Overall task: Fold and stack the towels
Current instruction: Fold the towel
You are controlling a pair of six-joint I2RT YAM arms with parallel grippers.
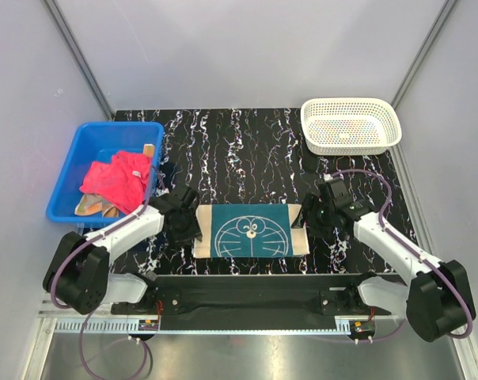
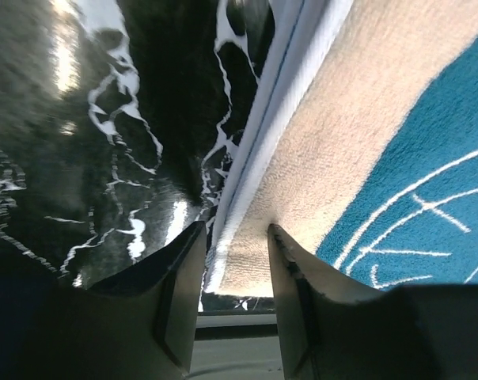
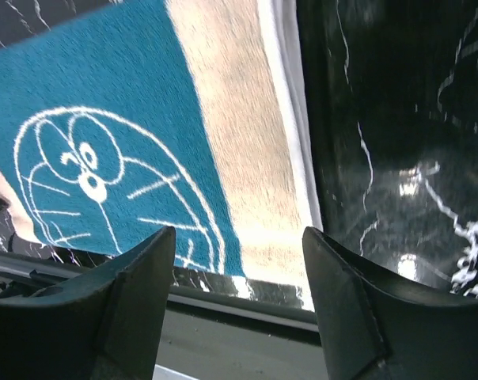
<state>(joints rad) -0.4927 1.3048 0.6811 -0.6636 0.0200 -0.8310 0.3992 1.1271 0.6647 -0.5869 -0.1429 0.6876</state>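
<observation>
The towel's beige border [image 2: 302, 182] lies across below my open fingers, so my right gripper should next move down, slightly toward the white cartoon face, and close on it.
The teal towel [image 1: 251, 230] with a white cartoon face and beige edges lies flat near the table's front edge. My left gripper [image 1: 185, 223] is low at its left edge. In the left wrist view its jaws [image 2: 235, 237] are narrowly open and straddle the beige border [image 2: 302, 182]. My right gripper [image 1: 310, 215] is at the towel's right edge. Its jaws [image 3: 239, 245] are wide open above the beige border [image 3: 247, 158], holding nothing. The pink-red towel [image 1: 116, 178] lies crumpled in the blue bin, with the orange-peach towel [image 1: 92, 207] partly under it.
The blue bin [image 1: 71, 170] stands at the left of the black marbled table [image 1: 239, 150]. A white mesh basket [image 1: 350, 125] stands at the back right. A black rail [image 1: 255, 289] runs along the front edge, just before the towel.
</observation>
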